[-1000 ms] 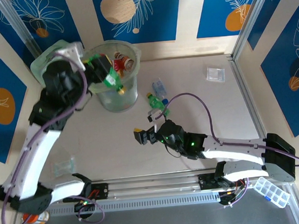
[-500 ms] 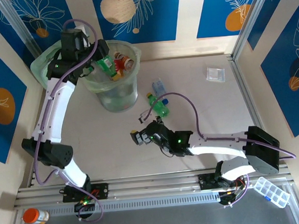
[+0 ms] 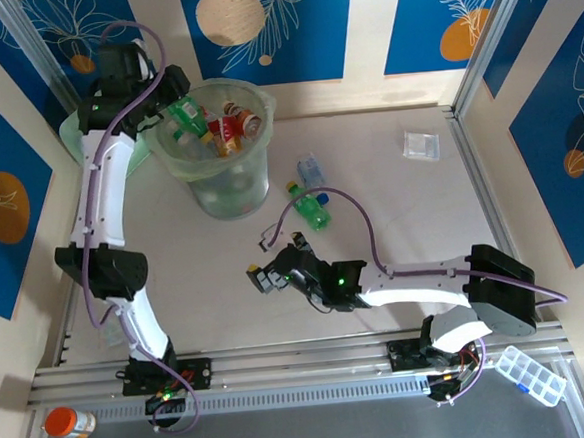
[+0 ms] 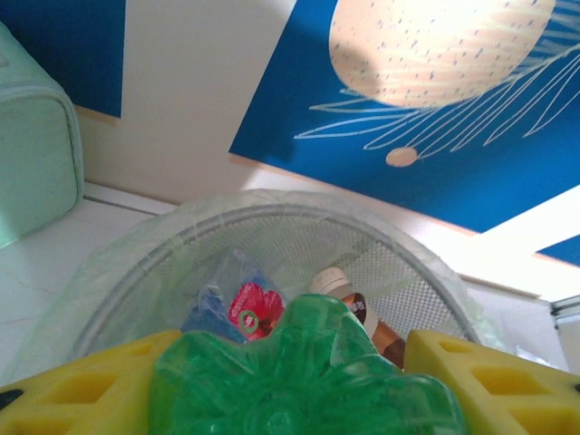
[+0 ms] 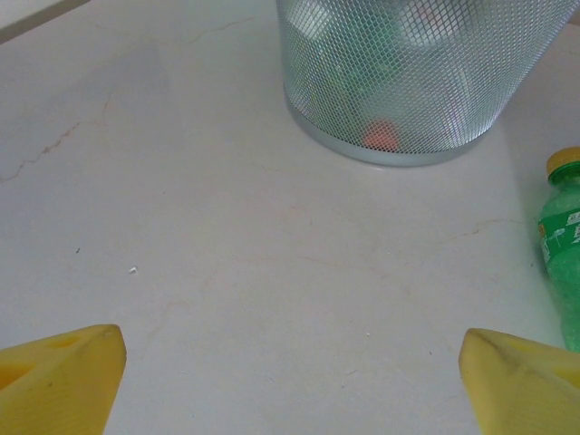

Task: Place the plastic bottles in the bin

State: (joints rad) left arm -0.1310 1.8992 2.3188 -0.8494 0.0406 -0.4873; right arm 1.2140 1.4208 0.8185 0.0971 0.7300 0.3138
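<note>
The green bottle in my left gripper is already over the bin's open top point(image 3: 211, 122) point(image 4: 290, 276) and should next move down so I can let it go.
The bin point(image 3: 254, 177) stands at the far left of the table with several plastic bottles inside, red-labelled ones point(image 3: 231, 123) among them. My left gripper point(image 3: 176, 105) hangs over the bin's far left rim, shut on a green bottle point(image 3: 186, 114). In the left wrist view the green bottle's base point(image 4: 299, 381) sits between the yellow fingers point(image 4: 82, 399), above the bin's rim point(image 4: 272, 210). A green bottle point(image 3: 309, 206) and a clear blue-labelled one point(image 3: 311, 170) lie on the table right of the bin. My right gripper point(image 3: 261, 278) is low over bare table, open and holding nothing, with the bin point(image 5: 408, 72) ahead and the green bottle point(image 5: 566, 254) to its right.
A pale green boxy container point(image 3: 77, 129) stands behind the bin on the left. A small clear plastic box point(image 3: 419, 145) lies at the far right. An orange-capped jar point(image 3: 71, 423) and a clear compartment case point(image 3: 528, 373) lie beyond the near rail.
The left arm has stretched out and carried the green bottle from the bin's near side to over its far left rim. The right gripper has slid a little left.
</note>
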